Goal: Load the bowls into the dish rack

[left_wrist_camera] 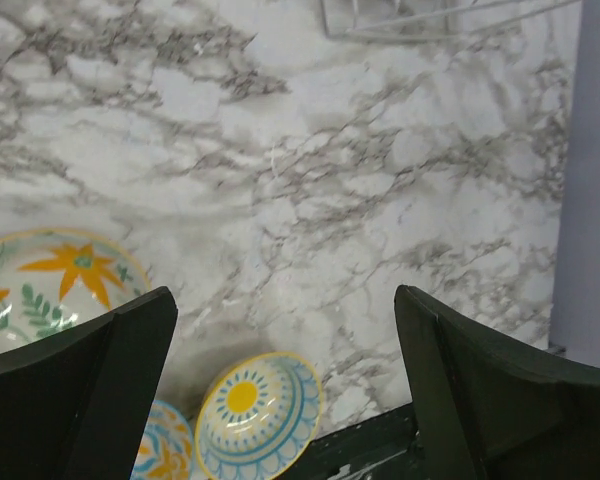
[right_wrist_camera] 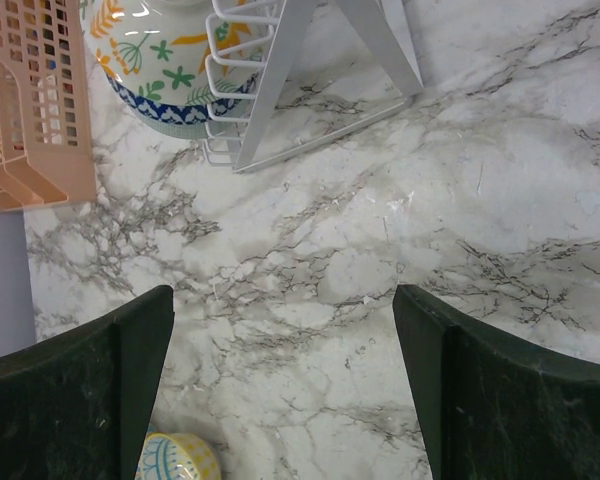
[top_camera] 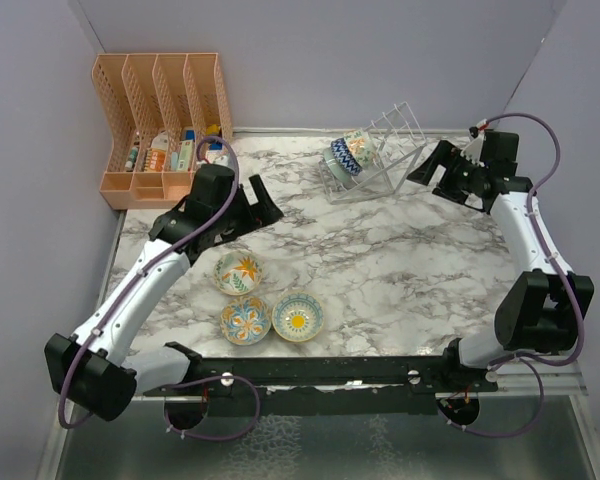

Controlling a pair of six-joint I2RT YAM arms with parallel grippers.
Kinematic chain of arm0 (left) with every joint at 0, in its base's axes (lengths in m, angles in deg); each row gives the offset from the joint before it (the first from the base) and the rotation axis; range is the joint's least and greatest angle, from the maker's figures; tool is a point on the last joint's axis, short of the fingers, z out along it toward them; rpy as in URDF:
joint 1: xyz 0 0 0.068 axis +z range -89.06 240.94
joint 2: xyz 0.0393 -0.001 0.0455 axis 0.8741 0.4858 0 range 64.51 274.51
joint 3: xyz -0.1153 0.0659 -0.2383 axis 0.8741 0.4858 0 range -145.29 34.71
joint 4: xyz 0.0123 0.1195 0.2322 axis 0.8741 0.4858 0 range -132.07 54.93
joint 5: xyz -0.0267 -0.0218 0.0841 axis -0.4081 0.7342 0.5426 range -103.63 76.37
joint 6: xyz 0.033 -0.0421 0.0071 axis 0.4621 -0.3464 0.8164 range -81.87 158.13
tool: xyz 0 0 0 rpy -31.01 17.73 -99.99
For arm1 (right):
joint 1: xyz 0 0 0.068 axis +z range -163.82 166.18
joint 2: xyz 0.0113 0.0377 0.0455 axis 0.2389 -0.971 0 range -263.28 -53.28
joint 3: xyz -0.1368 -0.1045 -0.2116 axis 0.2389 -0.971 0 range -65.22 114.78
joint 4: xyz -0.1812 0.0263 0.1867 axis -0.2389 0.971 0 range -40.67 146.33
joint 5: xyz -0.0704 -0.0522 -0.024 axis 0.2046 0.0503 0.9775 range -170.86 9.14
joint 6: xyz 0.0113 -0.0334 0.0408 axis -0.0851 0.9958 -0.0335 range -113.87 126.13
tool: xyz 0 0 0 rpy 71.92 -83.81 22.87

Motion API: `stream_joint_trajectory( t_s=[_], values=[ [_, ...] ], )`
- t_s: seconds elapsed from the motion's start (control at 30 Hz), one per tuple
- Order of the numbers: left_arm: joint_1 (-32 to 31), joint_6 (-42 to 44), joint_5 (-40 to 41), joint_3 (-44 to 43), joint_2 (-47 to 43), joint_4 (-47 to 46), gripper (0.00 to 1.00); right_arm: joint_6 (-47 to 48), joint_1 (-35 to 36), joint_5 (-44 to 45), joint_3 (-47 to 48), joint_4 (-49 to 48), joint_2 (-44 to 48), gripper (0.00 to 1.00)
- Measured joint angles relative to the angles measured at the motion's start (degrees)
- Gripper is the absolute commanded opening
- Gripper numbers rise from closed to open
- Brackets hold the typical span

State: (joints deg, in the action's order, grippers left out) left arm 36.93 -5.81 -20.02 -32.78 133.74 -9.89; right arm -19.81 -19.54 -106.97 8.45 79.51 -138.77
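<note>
My left gripper moves back down to the star bowl below next, onto its rim facing the yellow bowl, where bare marble leaves room.
The white wire dish rack [top_camera: 380,160] stands at the back centre and holds bowls on edge, a blue zigzag one [top_camera: 344,157] among them. In the right wrist view the rack [right_wrist_camera: 280,90] holds a floral bowl [right_wrist_camera: 155,60]. Three bowls lie on the table at the front left: cream with an orange star [top_camera: 238,272], blue-orange [top_camera: 245,320] and yellow [top_camera: 298,316]. My left gripper [top_camera: 263,207] is open and empty above the marble behind them; its view shows the star bowl [left_wrist_camera: 50,285] and the yellow bowl [left_wrist_camera: 255,415]. My right gripper [top_camera: 425,178] is open and empty just right of the rack.
An orange slotted organizer [top_camera: 160,120] with small items stands at the back left and shows in the right wrist view [right_wrist_camera: 30,100]. Grey walls close the left, back and right sides. A black rail [top_camera: 340,372] runs along the table's front edge.
</note>
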Motion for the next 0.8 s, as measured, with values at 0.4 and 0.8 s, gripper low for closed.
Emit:
stream_joint_trajectory(
  t_s=[0.4,0.8],
  values=[
    [-17.49,-2.23,20.11,10.97,-0.2,9.46,0.73,-0.59,0.0,-0.96,-1.68,-0.26,0.02,0.89],
    [-18.64,-0.2,28.63,16.85,6.86,6.01,0.49,-0.83,0.0,-1.88,-2.99,-0.48,1.42,0.89]
  ],
)
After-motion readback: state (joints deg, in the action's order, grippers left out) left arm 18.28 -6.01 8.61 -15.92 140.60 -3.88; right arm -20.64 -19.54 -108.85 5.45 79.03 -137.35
